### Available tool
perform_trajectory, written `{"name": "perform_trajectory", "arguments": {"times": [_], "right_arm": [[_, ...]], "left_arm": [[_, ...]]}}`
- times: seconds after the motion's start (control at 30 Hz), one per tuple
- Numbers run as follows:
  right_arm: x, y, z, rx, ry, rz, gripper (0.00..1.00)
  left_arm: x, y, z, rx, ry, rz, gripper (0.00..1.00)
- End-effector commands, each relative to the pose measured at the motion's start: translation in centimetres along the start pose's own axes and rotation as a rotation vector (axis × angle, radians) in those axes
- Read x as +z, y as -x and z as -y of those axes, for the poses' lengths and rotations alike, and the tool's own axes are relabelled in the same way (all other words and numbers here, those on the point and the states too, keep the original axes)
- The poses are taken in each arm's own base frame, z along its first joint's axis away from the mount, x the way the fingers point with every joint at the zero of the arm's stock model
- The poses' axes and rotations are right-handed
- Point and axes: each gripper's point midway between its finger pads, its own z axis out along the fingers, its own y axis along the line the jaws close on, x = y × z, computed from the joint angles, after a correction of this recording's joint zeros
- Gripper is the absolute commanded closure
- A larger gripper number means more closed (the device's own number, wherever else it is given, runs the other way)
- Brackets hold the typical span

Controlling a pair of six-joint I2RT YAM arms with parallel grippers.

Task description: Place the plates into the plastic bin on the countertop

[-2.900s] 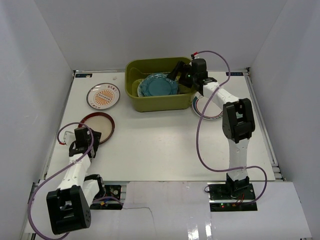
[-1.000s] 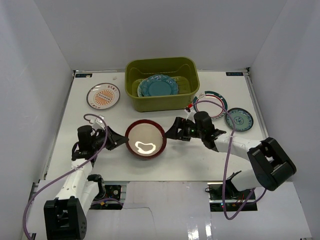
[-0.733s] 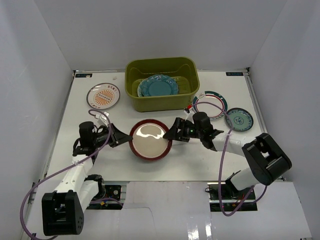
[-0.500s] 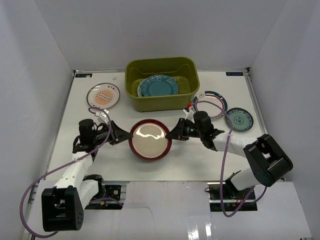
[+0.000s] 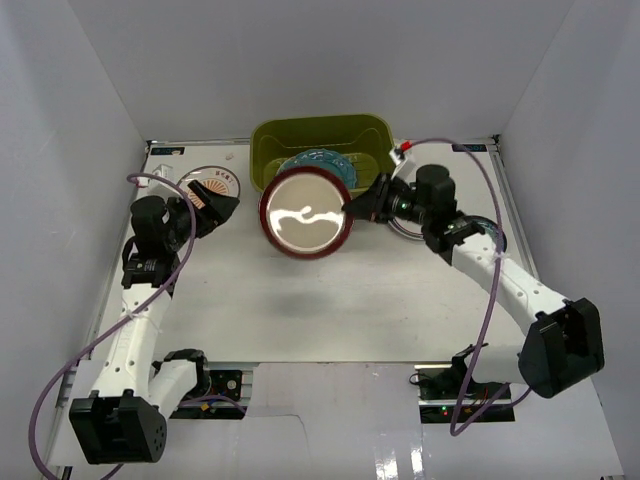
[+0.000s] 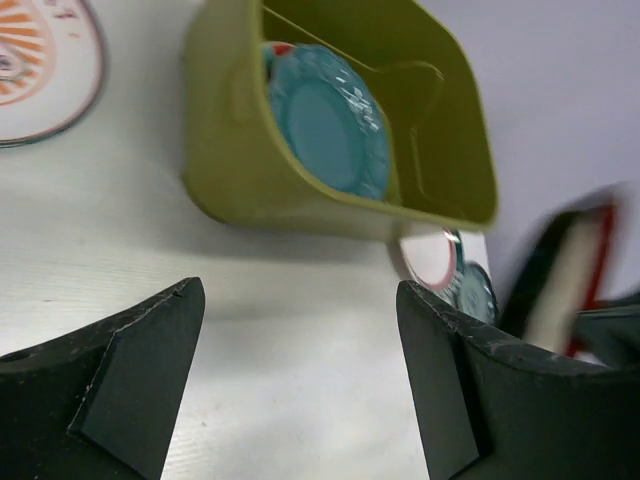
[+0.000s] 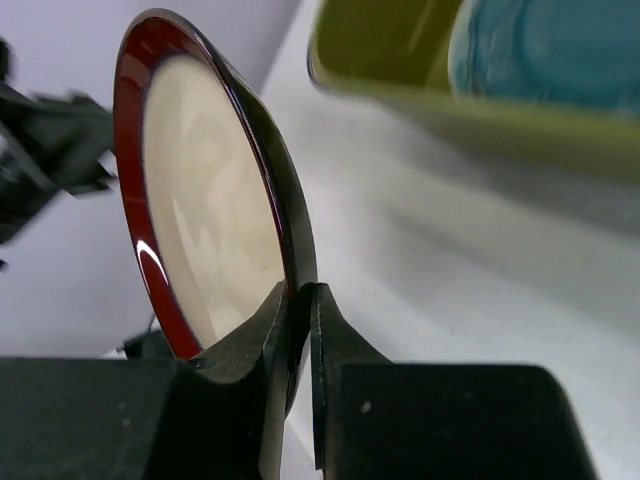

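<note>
Next, my right gripper carries the dark red plate, still hanging outside, outward over the bin's near rim. It then goes down beside the teal scalloped plate and releases it.
My right gripper is shut on the rim of the dark red plate. It holds the plate tilted on edge in the air, just in front of the olive-green plastic bin. A teal scalloped plate leans inside the bin. My left gripper is open and empty, hanging over the orange sunburst plate at the back left of the countertop.
A red-and-turquoise ringed plate and a small teal plate lie right of the bin, mostly under my right arm in the top view. White walls enclose the countertop on three sides.
The right gripper shut on the dark red plate's rim and the left gripper let go and opened. The right arm carried the plate up toward the bin; the left arm rose and moved toward the back.
</note>
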Motion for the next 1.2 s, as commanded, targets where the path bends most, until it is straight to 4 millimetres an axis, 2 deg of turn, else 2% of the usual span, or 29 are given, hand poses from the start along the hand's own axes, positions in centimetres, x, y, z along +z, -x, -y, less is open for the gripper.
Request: {"name": "perform_trajectory", "arguments": {"times": [0.0,0.03,0.07,0.1,0.13,0.17,0.2,0.3,0.33,0.47,0.63,0.8,0.87,0.9,0.97,1.0,1.07,1.17], "right_arm": [[-2.8,12.6,-6.8,-0.166,0.153,0.3,0.92],[-2.6,13.9,-6.1,-0.167,0.129,0.316,0.92],[-1.7,15.2,-3.9,-0.153,0.08,0.321,0.92],[-1.4,16.5,-3.1,-0.16,0.044,0.346,0.92],[-1.5,18.8,-4.1,-0.192,0.041,0.386,0.92],[0.1,19.0,-1.7,-0.188,-0.015,0.357,0.92],[0.5,20.1,-1.2,-0.196,-0.041,0.373,0.92],[2.7,22.5,0.4,-0.199,-0.071,0.384,0.92],[3.3,23.0,0.9,-0.192,-0.079,0.383,0.92],[6.6,24.6,4.0,-0.165,-0.125,0.35,0.92],[9.0,23.5,7.6,-0.117,-0.175,0.303,0.92],[10.4,22.5,10.1,-0.071,-0.201,0.274,0.92],[11.0,21.7,11.4,-0.054,-0.221,0.254,0.92],[11.2,21.4,11.8,-0.05,-0.231,0.246,0.92],[11.5,20.7,13.1,-0.043,-0.257,0.23,0.92],[11.6,20.4,13.4,-0.042,-0.264,0.224,0.91],[11.6,19.7,14.1,-0.038,-0.28,0.217,0.88],[11.5,19.0,14.9,-0.034,-0.303,0.208,0.7]], "left_arm": [[1.4,1.6,-5.5,-0.068,0.249,0.113,0.12],[1.8,1.9,-6.0,-0.105,0.255,0.129,0.12],[2.1,1.9,-6.8,-0.127,0.269,0.13,0.12],[2.6,1.4,-8.7,-0.162,0.313,0.119,0.12],[2.9,1.6,-9.6,-0.184,0.328,0.131,0.12],[3.2,1.5,-10.4,-0.224,0.345,0.136,0.12],[3.6,0.9,-12.3,-0.256,0.388,0.125,0.12],[4.2,0.8,-15.2,-0.352,0.451,0.148,0.12],[4.6,0.1,-16.6,-0.386,0.481,0.138,0.12],[5.4,-0.2,-19.5,-0.471,0.529,0.162,0.12],[7.3,-0.4,-22.6,-0.518,0.607,0.137,0.1],[8.7,-0.6,-25.5,-0.517,0.693,0.118,0.1],[9.4,0.2,-26.0,-0.506,0.699,0.126,0.1],[9.7,-0.2,-26.7,-0.509,0.713,0.115,0.1],[10.5,0.6,-27.0,-0.503,0.71,0.124,0.11],[10.9,0.2,-27.6,-0.506,0.718,0.109,0.12],[11.6,0.6,-28.2,-0.495,0.724,0.108,0.15],[12.4,0.2,-29.3,-0.492,0.763,0.073,0.21]]}}
